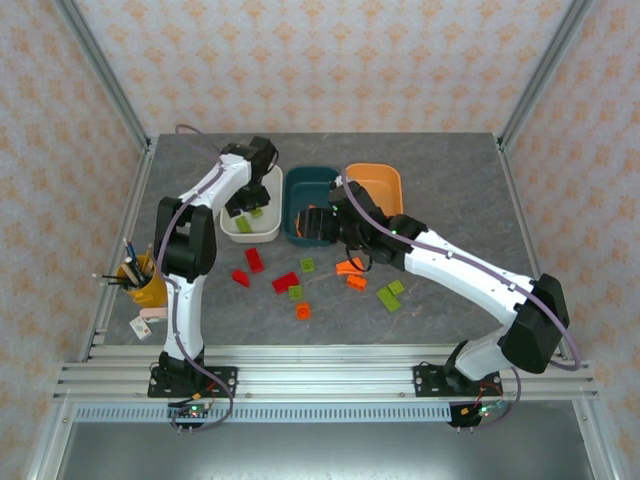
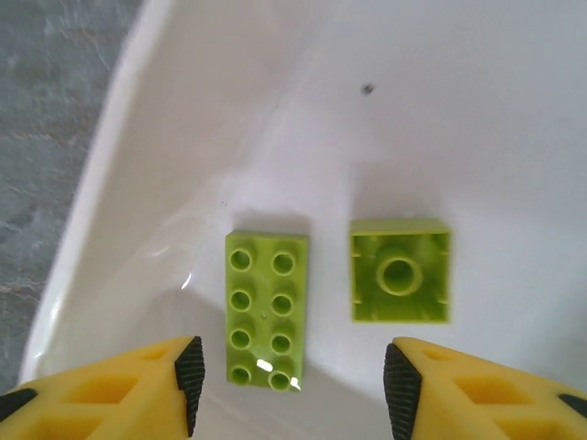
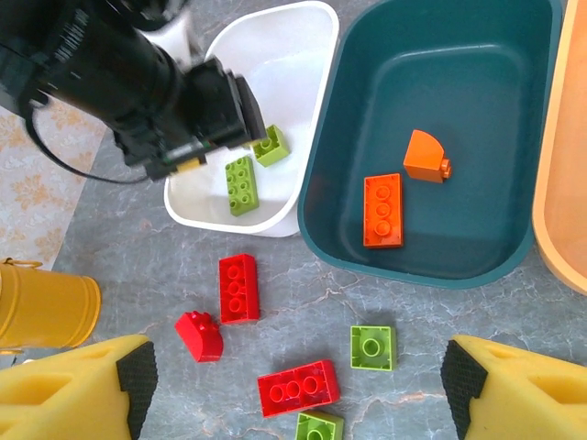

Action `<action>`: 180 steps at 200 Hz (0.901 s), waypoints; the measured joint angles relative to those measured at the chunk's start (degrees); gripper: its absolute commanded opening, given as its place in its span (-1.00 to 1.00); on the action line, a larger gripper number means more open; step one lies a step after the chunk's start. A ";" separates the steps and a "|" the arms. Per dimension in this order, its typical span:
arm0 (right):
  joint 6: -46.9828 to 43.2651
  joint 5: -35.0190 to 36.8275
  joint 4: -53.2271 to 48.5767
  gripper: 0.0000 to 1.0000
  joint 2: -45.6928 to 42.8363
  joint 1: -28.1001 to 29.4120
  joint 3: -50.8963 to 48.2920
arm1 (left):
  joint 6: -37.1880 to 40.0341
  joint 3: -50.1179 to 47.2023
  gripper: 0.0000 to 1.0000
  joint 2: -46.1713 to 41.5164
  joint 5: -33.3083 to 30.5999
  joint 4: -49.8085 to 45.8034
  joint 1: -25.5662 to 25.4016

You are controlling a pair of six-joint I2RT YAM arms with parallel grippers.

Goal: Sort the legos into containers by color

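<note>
The right gripper swings toward the yellow pen cup next and comes down onto the small sloped red lego (image 1: 240, 277), which lies below it, loose on the tabletop.
My left gripper (image 2: 292, 385) hangs open low inside the white container (image 2: 183, 137). Two lime green legos lie on that container's floor: a long studded one (image 2: 266, 307), its near end between my fingers and touching neither pad, and a square one (image 2: 400, 271) turned upside down. My right gripper (image 3: 298, 390) stands wide open above the table beside the dark teal container (image 3: 440, 92), which holds a long orange lego (image 3: 382, 210) and a curved orange piece (image 3: 426, 156). Under it lie three red legos (image 3: 238, 287) (image 3: 200, 335) (image 3: 298, 387) and two green ones (image 3: 371, 347) (image 3: 318, 427). Seen from above, the left gripper (image 1: 243, 215) is over the white container (image 1: 262, 228).
The orange container (image 1: 378, 185) stands right of the teal one (image 1: 305, 185). More loose orange legos (image 1: 349, 267) (image 1: 303, 311) and green legos (image 1: 388, 297) lie on the table's middle. A yellow pen cup (image 1: 143, 280) stands at the left edge. The left arm's black wrist (image 3: 138, 82) overhangs the white container.
</note>
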 measured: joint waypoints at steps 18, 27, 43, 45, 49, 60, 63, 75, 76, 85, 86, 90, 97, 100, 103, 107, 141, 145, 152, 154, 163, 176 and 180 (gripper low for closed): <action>-0.39 -0.15 -0.63 0.59 0.37 0.11 0.07 | 0.07 1.92 0.30 -3.48 0.00 -0.61 0.00; -0.68 -0.11 -1.40 0.59 1.07 0.44 0.46 | 0.04 2.12 0.32 -6.36 0.00 -0.63 0.00; -1.55 0.00 -2.99 0.58 3.50 1.88 2.36 | 0.02 1.97 0.34 -12.50 0.02 -0.76 0.00; -1.73 -0.04 -3.21 0.58 4.07 2.23 2.75 | 0.04 1.90 0.34 -13.57 0.04 -0.79 -0.02; -1.81 0.02 -3.48 0.57 4.81 2.69 3.48 | 0.02 1.46 0.34 -15.61 0.04 -0.66 0.00; -2.43 -0.07 -4.13 0.53 7.80 4.48 5.99 | -0.02 -0.76 0.39 -21.86 0.15 -0.35 -0.02; -2.45 -0.02 -4.50 0.51 8.68 4.98 6.88 | -0.02 -1.68 0.39 -23.45 0.15 -0.20 -0.02; -3.08 -0.22 -5.31 0.48 12.24 6.91 10.05 | -0.26 -6.86 0.41 -31.34 0.17 0.33 -0.02; -3.15 -0.20 -5.38 0.48 12.68 7.08 10.43 | -0.24 -7.21 0.41 -31.78 0.15 0.35 -0.02; -3.74 -0.37 -5.99 0.45 15.56 8.41 12.90 | -0.63 -12.46 0.41 -38.23 0.15 0.48 -0.02; -3.80 -0.52 -6.10 0.44 16.11 8.66 13.35 | -0.70 -12.90 0.41 -38.82 0.15 0.48 -0.02; -3.93 -0.50 -6.47 0.43 17.29 9.14 14.47 | -0.83 -15.34 0.41 -41.35 0.13 0.63 -0.02; -4.31 -0.76 -7.10 0.41 19.65 10.01 16.50 | -1.38 -20.11 0.42 -46.31 0.09 0.50 0.00; -4.68 -1.01 -7.45 0.40 21.07 10.47 17.66 | -1.79 -22.01 0.42 -48.43 0.07 0.28 -0.02; -4.72 -1.03 -7.69 0.39 22.05 10.78 18.58 | -2.03 -23.85 0.42 -50.14 0.02 0.24 -0.02; -5.16 -1.29 -7.98 0.37 23.43 11.17 19.67 | -2.54 -26.62 0.42 -53.07 -0.04 0.04 -0.02; -8.57 -3.48 -12.48 0.27 36.37 14.12 31.69 | -7.41 -45.09 0.41 -73.29 0.20 -4.87 -0.02; -8.98 -3.54 -12.90 0.25 37.62 14.34 32.96 | -7.87 -46.27 0.41 -74.99 0.31 -5.49 0.00; -9.79 -3.82 -13.79 0.23 40.09 14.75 35.52 | -8.74 -48.04 0.41 -78.64 0.46 -6.93 -0.02; -10.05 -4.00 -14.16 0.23 40.87 14.88 36.30 | -8.96 -48.33 0.41 -79.38 0.52 -7.21 -0.02; -10.82 -4.22 -15.47 0.22 43.54 15.26 39.23 | -9.90 -49.62 0.41 -83.60 0.92 -8.81 -0.02; -11.96 -4.59 -16.98 0.20 46.99 15.54 42.95 | -10.86 -50.03 0.41 -88.43 1.25 -10.95 -0.02; -12.37 -4.70 -17.38 0.19 48.00 15.56 43.98 | -11.08 -50.05 0.41 -89.64 1.29 -11.50 -0.02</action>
